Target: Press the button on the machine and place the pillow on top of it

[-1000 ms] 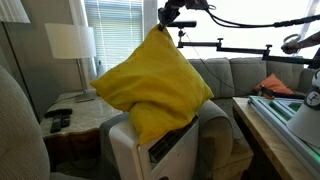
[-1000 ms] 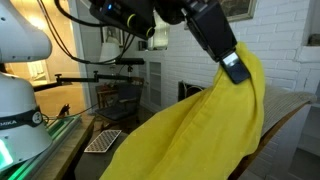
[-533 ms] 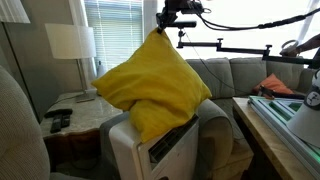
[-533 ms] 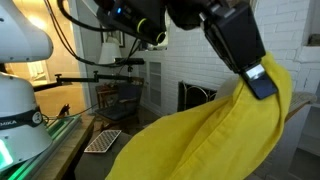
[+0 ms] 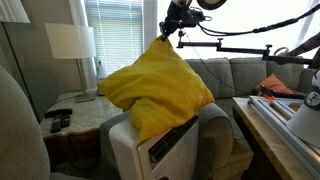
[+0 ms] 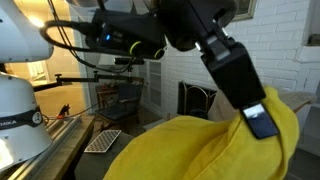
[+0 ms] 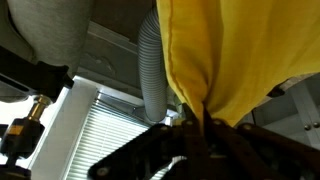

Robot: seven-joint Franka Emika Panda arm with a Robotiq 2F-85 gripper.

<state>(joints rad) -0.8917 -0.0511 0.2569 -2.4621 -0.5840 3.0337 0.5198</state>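
Note:
I will next keep my gripper high and open its fingers to let go of the pillow's top corner, as the pillow's body (image 5: pixel 160 92) is below my gripper, resting on the machine (image 5: pixel 165 150).
The bright-yellow pillow (image 5: pixel 155 88) rests on top of the white boxy machine (image 5: pixel 165 150), whose louvred vent faces the camera. My gripper (image 5: pixel 165 37) is shut on the pillow's top corner and holds it up. In an exterior view the pillow (image 6: pixel 200 150) fills the lower frame with the gripper (image 6: pixel 262 122) clamped on its upper edge. In the wrist view the yellow fabric (image 7: pixel 230 50) hangs pinched between the fingers (image 7: pixel 197 122). The machine's control strip is hidden under the pillow.
A grey sofa (image 5: pixel 225 75) stands behind the machine, with an orange-red cushion (image 5: pixel 277 85) at its right. A side table (image 5: pixel 70 115) holds a lamp (image 5: pixel 72 42) and remotes. A grey armchair (image 5: pixel 20 130) is at the near left. A ribbed duct hose (image 7: pixel 150 70) shows in the wrist view.
My gripper has moved slightly with the pillow's corner, and the pillow has sunk lower and spread wider over the machine's top.

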